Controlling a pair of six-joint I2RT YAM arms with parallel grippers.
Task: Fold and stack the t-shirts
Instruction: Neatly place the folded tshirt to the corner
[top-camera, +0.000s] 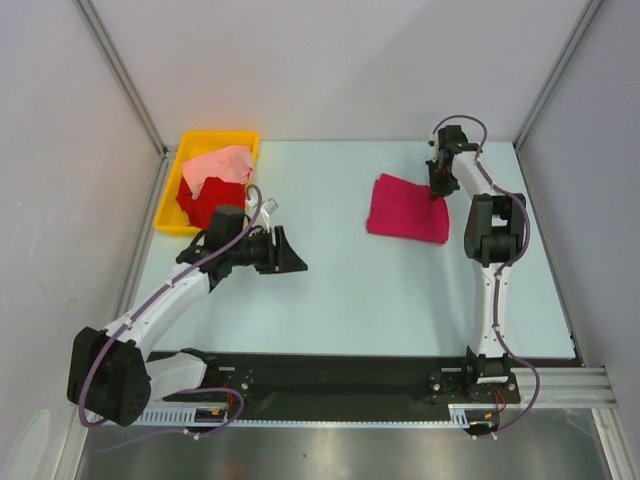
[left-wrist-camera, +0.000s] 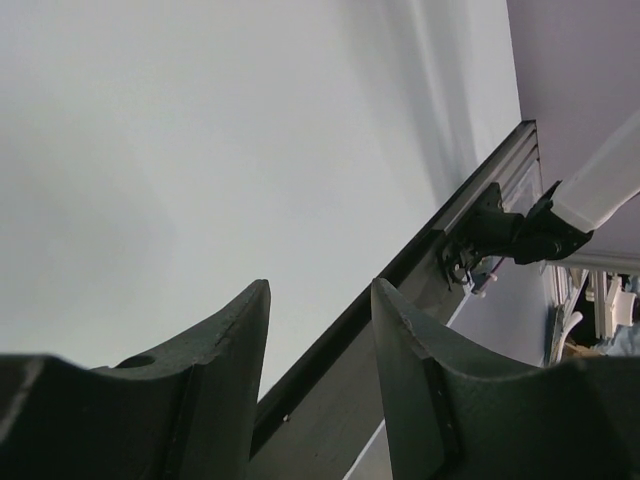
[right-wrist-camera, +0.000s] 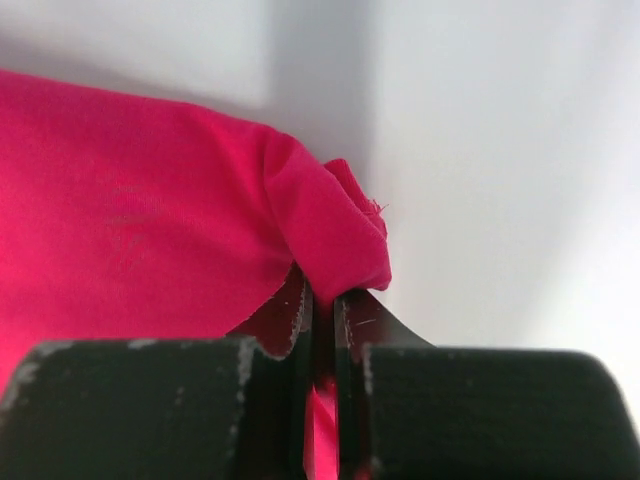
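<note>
The shirt in my right gripper drags outward next, to the gripper's right in the top view, to the table's empty far corner for release there.
A magenta-crimson t-shirt (top-camera: 405, 209) lies folded into a rectangle on the table, right of centre. My right gripper (top-camera: 438, 186) is shut on its far right corner, and in the right wrist view that cloth (right-wrist-camera: 150, 230) bunches over the gripper (right-wrist-camera: 322, 300), with a strip of it pinched between the jaws. A bright red t-shirt (top-camera: 207, 203) and a pale salmon-pink t-shirt (top-camera: 222, 164) lie crumpled in the yellow bin (top-camera: 176, 166) at the far left. My left gripper (top-camera: 296, 253) hovers just right of the bin, open and empty (left-wrist-camera: 320, 295), pointing toward the right.
Grey enclosure walls with metal corner posts (top-camera: 120, 75) bound the table at the back and sides. The black rail (top-camera: 330, 385) holding both arm bases runs along the near edge. The right arm's elbow (top-camera: 493, 228) stands beside the folded shirt's right edge.
</note>
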